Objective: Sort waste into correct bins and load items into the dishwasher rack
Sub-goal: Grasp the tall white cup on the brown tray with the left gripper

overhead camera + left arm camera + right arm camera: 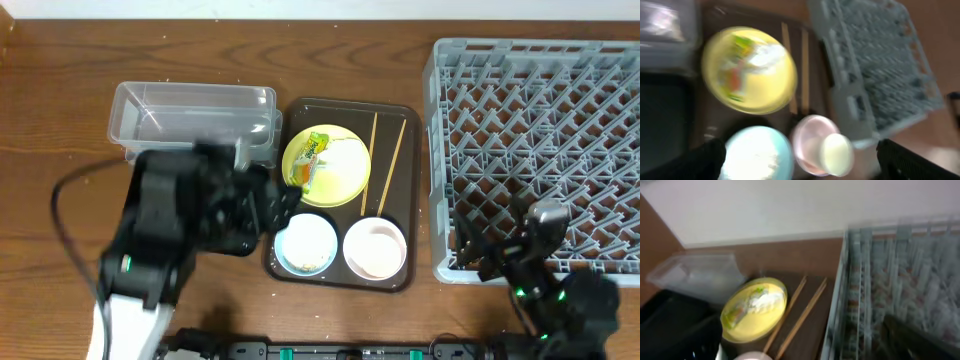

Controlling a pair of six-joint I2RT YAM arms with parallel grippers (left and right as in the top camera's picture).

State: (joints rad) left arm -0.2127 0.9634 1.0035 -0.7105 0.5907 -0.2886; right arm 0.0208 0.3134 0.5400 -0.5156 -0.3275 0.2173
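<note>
My left gripper needs to move down and to its right in the overhead view to close, because the white cup's rim (377, 256) (836, 154) is below it and on that side.
A yellow plate (335, 175) on the brown serving tray (400, 120) carries the green-yellow wrapper (311, 158) and a white tissue wad (346, 150). Two chopsticks (384, 160) lie to its right. A light blue bowl (305, 246) with whitish contents and a white-pink bowl (375, 249) sit at the tray's front. The grey rack (540, 140) stands at the right and the clear tub (190, 112) at the left. My left gripper (800, 152) is open above the bowls (757, 157). My right gripper (800, 330) is open near the rack's front left corner. The black tray (662, 120) is mostly hidden under my left arm.
My left arm (170, 230) covers the table left of the serving tray. My right arm (545, 275) hangs over the rack's front edge. A white wall runs along the back of the table.
</note>
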